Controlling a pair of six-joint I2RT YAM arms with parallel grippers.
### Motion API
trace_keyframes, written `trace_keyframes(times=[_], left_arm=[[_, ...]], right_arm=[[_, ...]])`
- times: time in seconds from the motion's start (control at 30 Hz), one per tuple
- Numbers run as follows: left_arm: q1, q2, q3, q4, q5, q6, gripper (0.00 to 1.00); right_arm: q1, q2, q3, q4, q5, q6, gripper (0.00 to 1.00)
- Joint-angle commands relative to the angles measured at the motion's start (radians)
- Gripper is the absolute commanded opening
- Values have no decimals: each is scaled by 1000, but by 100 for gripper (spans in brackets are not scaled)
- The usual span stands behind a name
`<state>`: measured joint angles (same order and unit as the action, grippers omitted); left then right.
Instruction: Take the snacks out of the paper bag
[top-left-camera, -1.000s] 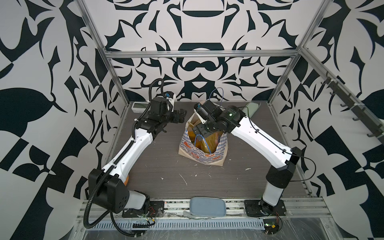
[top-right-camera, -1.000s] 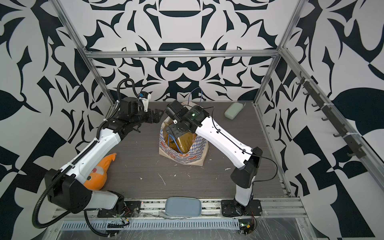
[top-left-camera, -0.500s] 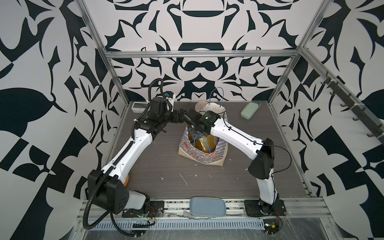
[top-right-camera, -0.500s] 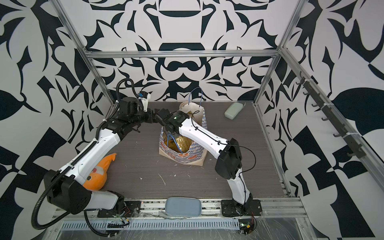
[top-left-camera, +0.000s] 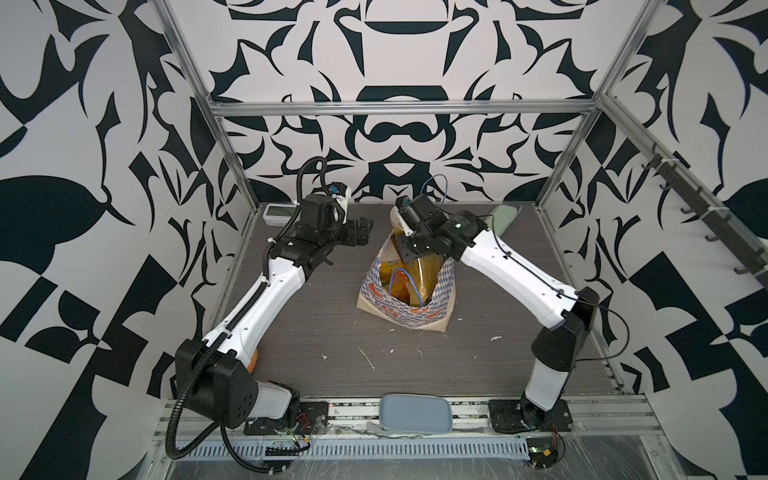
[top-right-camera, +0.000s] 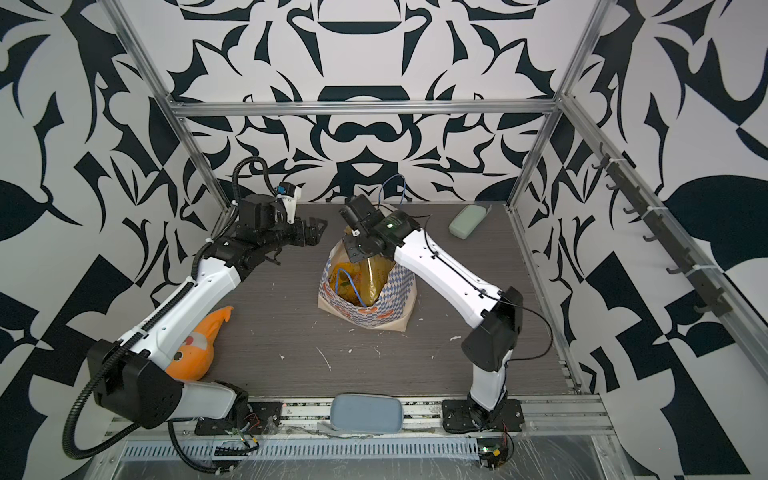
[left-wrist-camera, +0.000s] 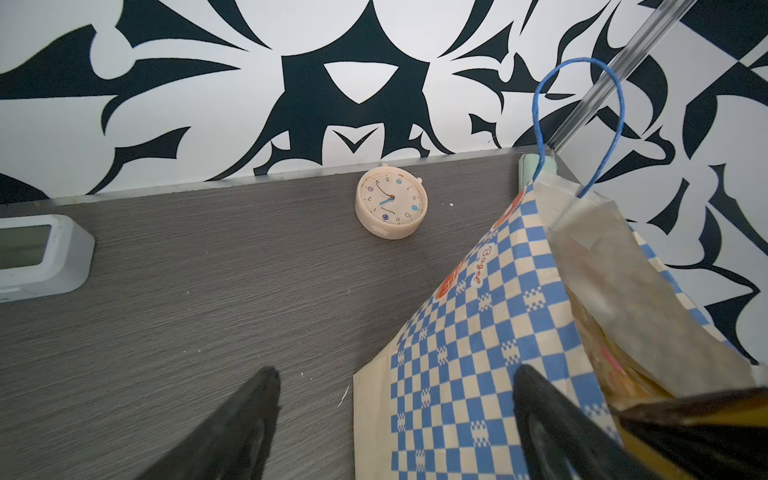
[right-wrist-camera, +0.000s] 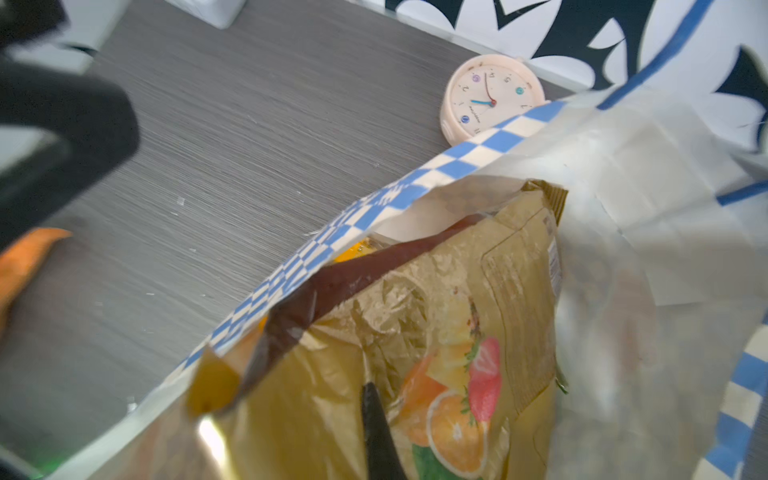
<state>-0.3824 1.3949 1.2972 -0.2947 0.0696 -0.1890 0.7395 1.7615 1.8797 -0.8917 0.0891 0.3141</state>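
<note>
I need to lift the gold packet, still in the bag, with my right gripper up toward the bag's edge (top-left-camera: 451, 272) (right-wrist-camera: 745, 392) by the mint green case, but the packet's top corner will slip out of my fingers on the way up.
The paper bag (top-left-camera: 409, 307) (top-right-camera: 365, 309) stands open in the middle of the table, with a blue-and-white checked band and blue cord handles. My right gripper (top-left-camera: 409, 253) (top-right-camera: 359, 253) is at the bag's mouth, shut on a gold packet with fruit pictures (right-wrist-camera: 415, 332) (top-left-camera: 426, 272); one black fingertip (right-wrist-camera: 376, 419) lies across it. More yellow-orange snacks (top-left-camera: 392, 278) show inside the bag. My left gripper (top-left-camera: 365, 232) (left-wrist-camera: 395, 415) hangs open just left of the bag (left-wrist-camera: 478, 353), its fingers (left-wrist-camera: 249, 415) holding nothing.
A cream round clock (left-wrist-camera: 390, 208) lies behind the bag by the back wall. A white digital device (top-left-camera: 279, 212) sits at the back left, a mint green case (top-right-camera: 467, 220) at the back right. An orange plush fish (top-right-camera: 199, 345) lies under the left arm.
My right gripper has closed on the gold packet at the bag's mouth. The left arm has stayed where it was, open.
</note>
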Motion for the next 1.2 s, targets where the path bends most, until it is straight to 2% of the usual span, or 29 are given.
trace_keyframes(times=[0.0,0.2,0.33,0.5,0.63,0.7,0.77,1.03,1.17], left_arm=[[2,-8,-13,21,-17,-11,91],[2,-5,-15,41,-31,-15,91],[3,3,-12,42,-33,-17,91],[3,9,-10,48,-44,-17,91],[3,3,-12,49,-53,-15,91],[2,-5,-25,59,-60,-11,91],[3,-10,-37,66,-70,-6,91],[3,-7,-45,91,-81,-1,91],[2,1,-46,99,-80,-2,91]], right_arm=[[-89,-126,-51,235,-284,24,0],[-234,-170,-89,389,-630,113,0],[-280,-172,-49,434,-741,158,0],[-353,-167,-12,553,-868,286,0],[-373,-152,20,568,-906,312,0],[-407,-158,8,659,-948,396,0],[-440,-157,45,680,-969,424,0],[-510,-142,266,537,-941,388,0],[-550,-121,353,531,-969,448,0]])
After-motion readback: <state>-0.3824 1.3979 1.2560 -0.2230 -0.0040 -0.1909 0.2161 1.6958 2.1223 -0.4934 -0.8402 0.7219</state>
